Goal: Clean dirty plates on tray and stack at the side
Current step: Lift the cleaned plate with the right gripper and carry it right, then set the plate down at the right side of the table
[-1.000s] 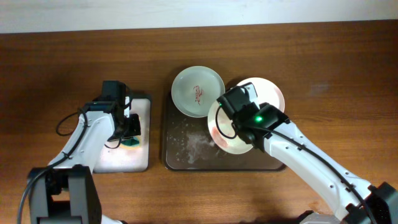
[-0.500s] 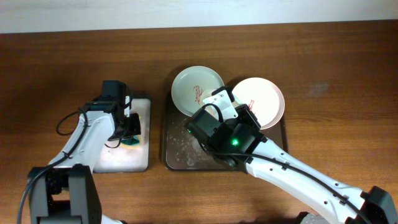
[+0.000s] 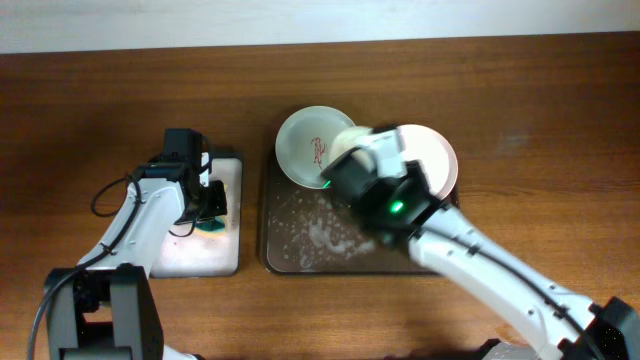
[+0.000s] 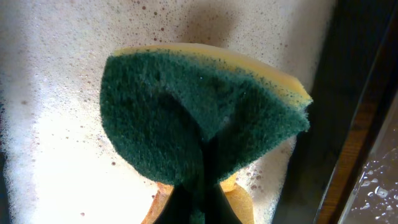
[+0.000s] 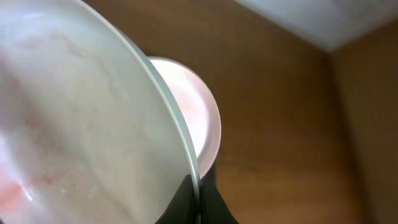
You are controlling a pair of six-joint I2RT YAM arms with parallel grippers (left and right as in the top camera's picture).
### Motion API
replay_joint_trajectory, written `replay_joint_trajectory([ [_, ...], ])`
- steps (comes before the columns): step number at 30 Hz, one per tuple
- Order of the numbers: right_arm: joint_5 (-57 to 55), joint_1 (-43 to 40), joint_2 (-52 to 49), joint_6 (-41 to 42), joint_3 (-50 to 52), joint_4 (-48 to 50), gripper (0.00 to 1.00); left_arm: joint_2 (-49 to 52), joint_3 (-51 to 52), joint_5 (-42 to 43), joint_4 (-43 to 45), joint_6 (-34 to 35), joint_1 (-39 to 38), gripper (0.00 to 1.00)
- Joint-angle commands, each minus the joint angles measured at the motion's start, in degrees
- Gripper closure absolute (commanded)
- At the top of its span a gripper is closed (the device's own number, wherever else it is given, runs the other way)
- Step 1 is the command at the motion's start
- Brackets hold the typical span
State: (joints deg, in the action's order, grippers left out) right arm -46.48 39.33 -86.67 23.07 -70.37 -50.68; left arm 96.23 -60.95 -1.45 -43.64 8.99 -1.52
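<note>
My right gripper swings past the white plate (image 3: 435, 155) next and down to the tabletop below, to its right in the overhead view, which lies bare for stacking.
My right gripper (image 5: 198, 193) is shut on the rim of a pale plate (image 5: 81, 124), holding it tilted on edge, with faint red smears on its face. In the overhead view this held plate (image 3: 350, 142) is above the back of the dark tray (image 3: 300, 245), which is wet with suds. A pale green plate (image 3: 308, 147) with a red sauce smear lies at the tray's back left. A white plate (image 3: 435, 155) lies at the back right and also shows in the right wrist view (image 5: 202, 121). My left gripper (image 4: 202, 202) is shut on a green and yellow sponge (image 4: 199, 112).
The white-lined sponge tray (image 3: 190, 255), covered in foam (image 4: 56, 155), lies left of the dark tray with the left gripper (image 3: 210, 222) over it. A cable (image 3: 100, 200) trails by the left arm. Bare wooden table (image 3: 540, 120) surrounds both trays.
My right arm swung left over the tray's middle, then back toward the tray's rear, with the plate now held on edge. The left arm and sponge have not moved.
</note>
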Motion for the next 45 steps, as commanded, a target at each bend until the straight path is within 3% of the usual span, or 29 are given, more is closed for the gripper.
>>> replay_joint_trajectory([
  [1,19.4,-13.9,1.2,7.0,-1.2,-0.1,0.96,0.5,0.2,0.8,0.1,-1.0,0.3,1.00],
  [5,41.5,-41.1,1.0,7.5,-1.2,-1.0,0.96,0.5,0.2,0.8,0.1,-1.0,0.3,1.00],
  [8,43.5,-58.6,-1.1,7.4,-1.2,-3.3,0.96,0.5,0.2,0.8,0.2,-1.0,0.3,1.00],
  [13,43.5,-69.4,-8.7,7.4,-1.0,-3.6,0.96,0.5,0.2,0.8,0.3,-1.0,0.3,1.00],
  [14,43.5,-69.4,-9.6,7.4,-1.0,-3.6,0.95,0.5,0.2,0.8,0.3,-1.0,0.3,1.00],
  [16,45.4,-69.3,-10.0,7.4,-1.0,-3.7,0.47,0.5,0.2,0.8,0.3,-1.0,0.3,1.00],
  [18,54.1,-69.3,-10.0,3.3,-1.0,-3.8,0.43,0.5,0.2,0.9,0.5,-1.0,0.3,1.00],
  [20,69.7,-66.3,-10.0,-8.0,-1.0,-0.9,0.39,0.5,0.2,0.8,0.5,-1.0,0.3,1.00],
  [21,76.6,-62.3,-10.0,-13.9,-1.0,0.9,0.38,0.5,0.2,0.9,0.6,-1.0,0.3,1.00],
  [24,77.0,-48.7,-10.0,-20.5,-1.0,6.8,0.38,0.5,0.2,0.9,0.6,-1.0,0.3,1.00],
  [26,69.4,-38.8,-10.1,-21.4,-2.7,9.0,0.37,0.5,0.2,0.9,0.5,-1.0,0.3,1.00],
  [29,58.9,-30.8,-10.6,-21.5,-12.2,6.2,0.32,0.5,0.2,0.9,1.1,-1.0,0.3,1.00],
  [30,58.4,-29.2,-11.5,-22.5,-16.4,6.8,0.32,0.5,0.2,1.1,2.6,-1.0,0.3,1.00],
  [35,58.2,-25.8,-15.9,-22.4,-16.5,18.4,0.37,2.4,0.2,2.6,9.8,-2.3,0.3,1.00],
  [41,58.2,-23.0,-28.2,-22.4,-16.5,25.6,0.36,10.7,0.2,3.8,10.0,-2.3,0.3,1.00],
  [45,58.1,-21.2,-34.0,-22.4,-16.5,29.7,0.39,4.0,-4.1,3.8,5.6,-2.3,0.3,1.00],
])
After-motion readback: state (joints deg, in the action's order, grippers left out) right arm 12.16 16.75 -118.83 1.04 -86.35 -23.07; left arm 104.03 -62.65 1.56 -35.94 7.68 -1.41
